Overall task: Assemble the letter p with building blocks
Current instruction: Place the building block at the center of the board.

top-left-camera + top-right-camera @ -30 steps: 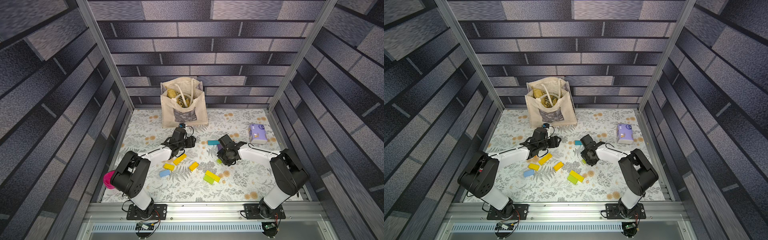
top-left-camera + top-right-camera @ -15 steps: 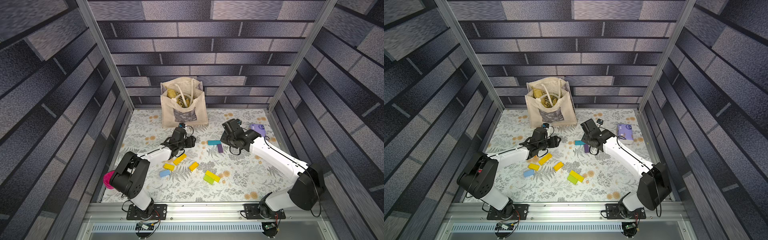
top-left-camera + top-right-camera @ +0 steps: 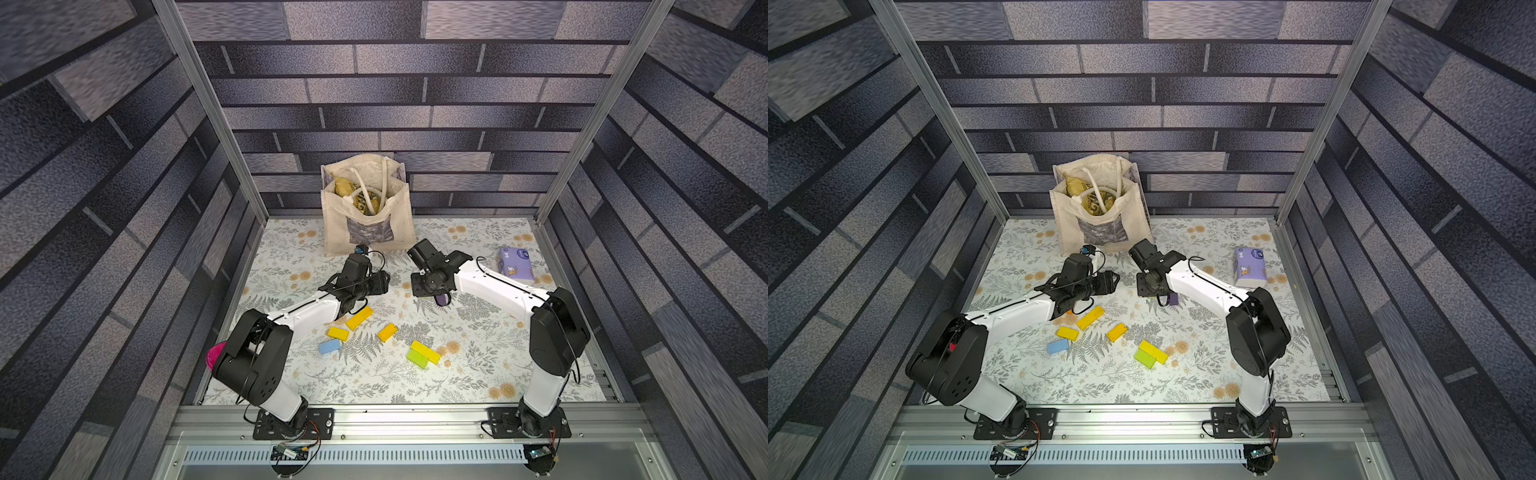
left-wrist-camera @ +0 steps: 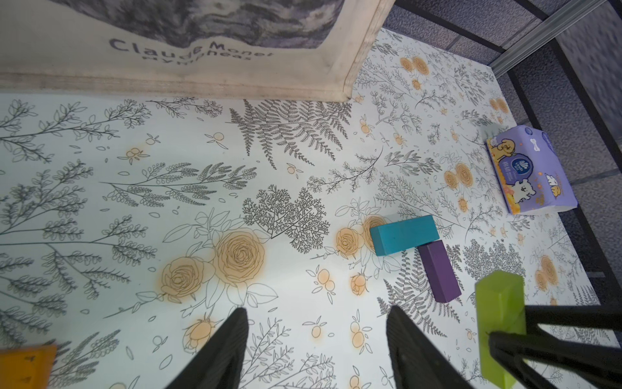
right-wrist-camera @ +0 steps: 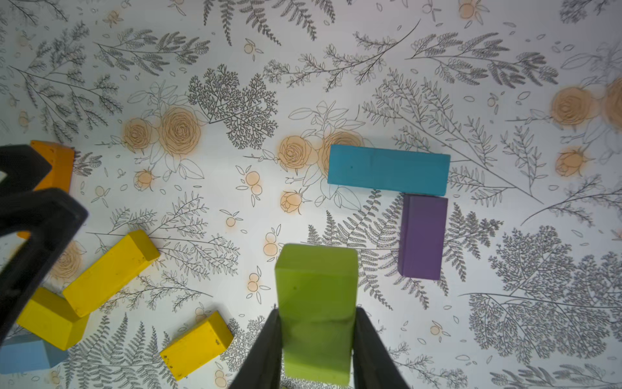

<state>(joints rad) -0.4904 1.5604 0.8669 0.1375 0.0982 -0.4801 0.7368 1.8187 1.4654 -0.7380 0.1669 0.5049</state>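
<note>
Next, my right gripper comes down and slightly back to the bare mat across from the purple block (image 3: 441, 298), since that side of the L is open.
My right gripper (image 5: 316, 311) is shut on a lime green block (image 5: 316, 279) and holds it above the mat, close to a teal block (image 5: 388, 170) and a purple block (image 5: 422, 235) that lie touching in an L. In the left wrist view the same three blocks show: lime green (image 4: 501, 320), teal (image 4: 404, 234) and purple (image 4: 439, 269). In a top view the right gripper (image 3: 430, 289) covers the teal block, and only the purple block (image 3: 441, 298) peeks out. My left gripper (image 4: 314, 311) is open over bare mat, left of them. Loose yellow blocks (image 3: 359, 318), a light blue one (image 3: 329, 346) and a yellow-lime pair (image 3: 422, 354) lie nearer the front.
A cream tote bag (image 3: 368, 208) stands at the back of the floral mat. A purple tissue pack (image 3: 515, 266) lies at the back right. Part of a pink object (image 3: 214, 357) shows behind the left arm's base. Metal frame posts and rails border the mat.
My right arm has lifted the lime green block from the mat's middle, swung back, then come left over the teal and purple blocks. The left arm has stayed still.
</note>
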